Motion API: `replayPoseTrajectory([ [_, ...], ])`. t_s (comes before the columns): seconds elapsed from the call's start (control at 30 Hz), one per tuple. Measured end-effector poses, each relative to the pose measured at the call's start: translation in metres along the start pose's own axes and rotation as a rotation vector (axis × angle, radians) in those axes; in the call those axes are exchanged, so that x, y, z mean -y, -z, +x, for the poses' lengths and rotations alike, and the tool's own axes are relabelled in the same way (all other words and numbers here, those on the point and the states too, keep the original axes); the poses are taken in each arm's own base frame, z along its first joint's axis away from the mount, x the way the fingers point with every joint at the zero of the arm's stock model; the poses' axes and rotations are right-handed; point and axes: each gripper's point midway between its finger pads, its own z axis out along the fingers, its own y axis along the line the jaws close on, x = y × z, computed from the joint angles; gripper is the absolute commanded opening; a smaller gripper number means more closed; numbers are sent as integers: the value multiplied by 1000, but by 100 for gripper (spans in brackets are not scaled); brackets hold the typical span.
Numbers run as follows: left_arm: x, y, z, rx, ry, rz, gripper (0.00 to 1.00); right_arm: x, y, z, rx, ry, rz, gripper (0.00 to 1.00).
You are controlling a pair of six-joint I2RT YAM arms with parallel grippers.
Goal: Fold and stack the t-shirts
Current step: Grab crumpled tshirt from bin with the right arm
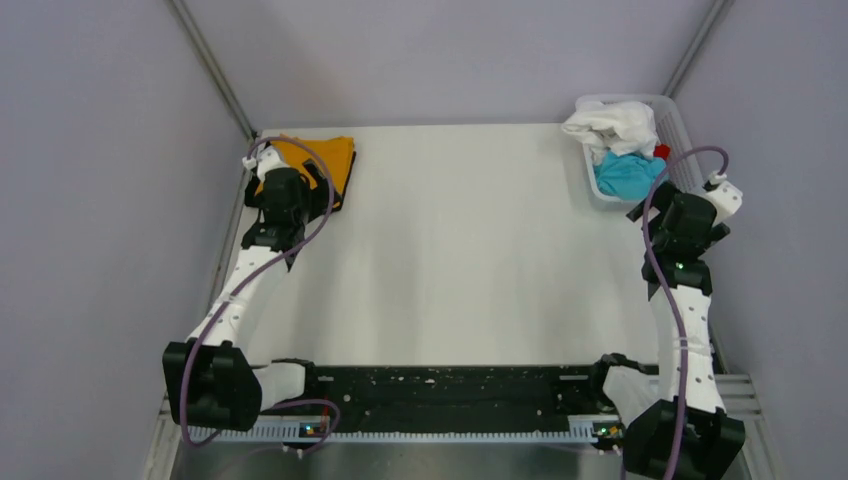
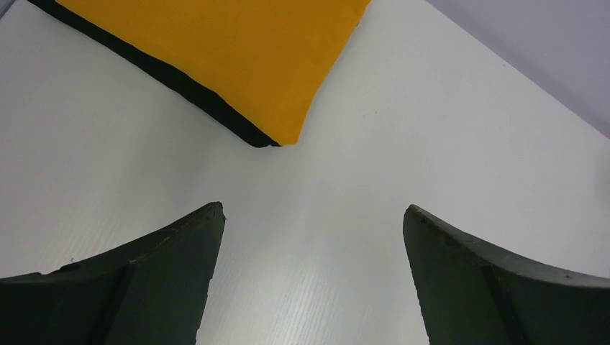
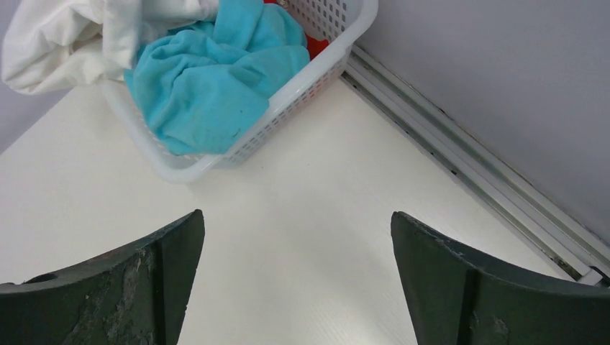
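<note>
The white t-shirt (image 1: 612, 125) (image 3: 162, 10) gets my right gripper's grip next, as it reaches outward past the teal t-shirt. It lies uppermost out there, partly over the teal one.
A folded orange t-shirt (image 1: 325, 157) lies on a folded black t-shirt (image 1: 336, 202) at the table's far left; the stack also shows in the left wrist view, orange (image 2: 237, 57) over a black edge (image 2: 187, 90). My left gripper (image 2: 313, 215) is open and empty just short of the stack's near corner. The white t-shirt (image 1: 612, 125), the teal t-shirt (image 1: 628, 175) and a bit of the red t-shirt (image 1: 661, 151) sit crumpled in the basket. My right gripper (image 3: 296, 219) is open and empty over the table, just in front of the teal shirt (image 3: 208, 79).
The white plastic lattice basket (image 1: 680, 135) stands at the far right corner; its rim shows in the right wrist view (image 3: 288, 100). A metal rail (image 3: 475, 172) runs along the table's right edge by the wall. Grey walls close in the table.
</note>
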Motion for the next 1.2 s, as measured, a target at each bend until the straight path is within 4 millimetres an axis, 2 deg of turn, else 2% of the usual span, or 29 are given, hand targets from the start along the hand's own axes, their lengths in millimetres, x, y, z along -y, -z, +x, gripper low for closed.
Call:
replayPoseTrajectory([
  [0.2,1,2,-4,14,2,3,99,-7,1,-4,14,-8,-34,99],
  [0.37,1,7,-11,38,7,5,99,-22,-1,-14,45,-18,-108,99],
  [0.47,2,9,-13,45,8,6,99,-35,-5,-21,44,-10,-154,99],
  [0.57,1,9,-12,46,8,3,99,-57,-18,-42,25,21,-202,97],
  [0.7,-4,8,-10,46,6,-14,99,-94,-58,-87,10,67,-236,97],
  [0.8,-5,8,-10,48,5,-21,99,-114,-91,-104,-7,97,-246,96],
  [0.87,-6,8,-9,46,5,-25,99,-123,-113,-107,-23,113,-250,96],
  [1.1,-9,8,-8,49,9,-40,99,-158,-196,-101,-94,162,-278,92],
  [1.17,-12,10,-6,51,15,-47,99,-168,-216,-96,-108,172,-282,83],
  [1.2,-14,11,-5,52,18,-51,99,-172,-226,-90,-118,179,-284,68],
])
